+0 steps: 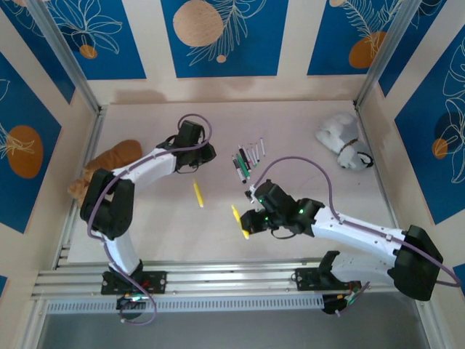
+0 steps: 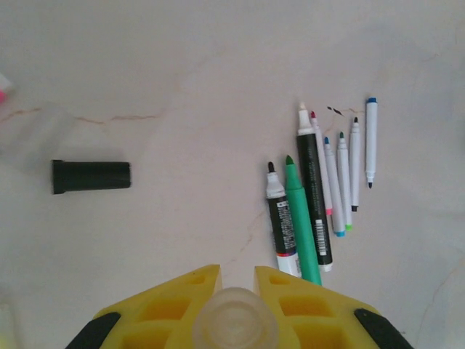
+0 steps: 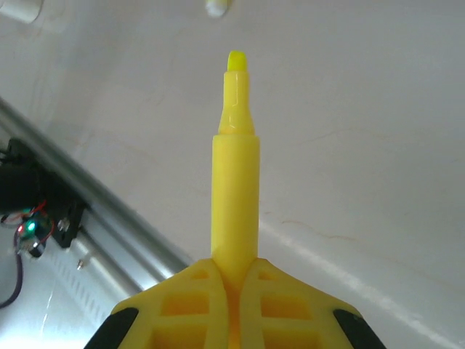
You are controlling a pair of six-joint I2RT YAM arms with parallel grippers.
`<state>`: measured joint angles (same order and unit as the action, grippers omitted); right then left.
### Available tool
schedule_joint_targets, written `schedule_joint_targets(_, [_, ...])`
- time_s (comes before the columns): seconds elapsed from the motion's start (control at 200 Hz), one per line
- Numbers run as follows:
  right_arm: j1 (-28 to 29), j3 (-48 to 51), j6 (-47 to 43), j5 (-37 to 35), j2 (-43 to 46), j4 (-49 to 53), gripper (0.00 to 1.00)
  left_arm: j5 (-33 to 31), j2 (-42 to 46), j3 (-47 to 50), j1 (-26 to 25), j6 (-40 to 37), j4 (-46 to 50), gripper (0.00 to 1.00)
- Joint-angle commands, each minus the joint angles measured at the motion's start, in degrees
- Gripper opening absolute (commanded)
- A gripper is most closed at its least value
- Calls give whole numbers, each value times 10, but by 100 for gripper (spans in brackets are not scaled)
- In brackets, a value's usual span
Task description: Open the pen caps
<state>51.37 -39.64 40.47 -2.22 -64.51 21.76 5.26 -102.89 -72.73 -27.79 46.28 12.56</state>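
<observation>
The right gripper will next carry the highlighter (image 1: 236, 222) outward, lower it and let it go, because the bare tabletop beside the uncapped pens is farther outward and lower than the gripper.
My left gripper (image 2: 237, 273) is shut on a clear, round pen cap (image 2: 234, 327), held above the table. A black pen cap (image 2: 91, 176) lies on its side to the left. Several uncapped pens (image 2: 314, 196) lie side by side to the right, among them a green one (image 2: 299, 218); in the top view this row of pens (image 1: 247, 160) lies right of my left gripper (image 1: 203, 154). My right gripper (image 3: 236, 265) is shut on an uncapped yellow highlighter (image 3: 235, 189), tip pointing away. From above, the right gripper (image 1: 251, 218) holds the highlighter (image 1: 236, 222) near the table's middle.
A slim yellow piece (image 1: 197, 194) lies on the table between the arms. A white plush toy (image 1: 341, 142) sits at the back right and an orange one (image 1: 109, 163) at the left wall. Metal rails (image 1: 218, 280) run along the near edge.
</observation>
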Motion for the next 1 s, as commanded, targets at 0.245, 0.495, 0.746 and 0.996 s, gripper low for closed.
schedule_joint_targets(0.245, [-129, -149, -151, -56, -260, -82, 0, 5, -27, -18, 4, -50, 60, 0])
schedule_joint_targets(0.495, [-149, -295, -180, -28, -402, -67, 0, 24, -10, 12, 26, -59, 64, 0])
schedule_joint_targets(0.746, [-156, -440, -194, -73, -531, 33, 0, 34, -38, -12, 36, -63, 81, 0])
schedule_joint_targets(0.996, [-159, -486, -197, -111, -568, 69, 0, 39, -76, -57, 38, -71, 98, 0])
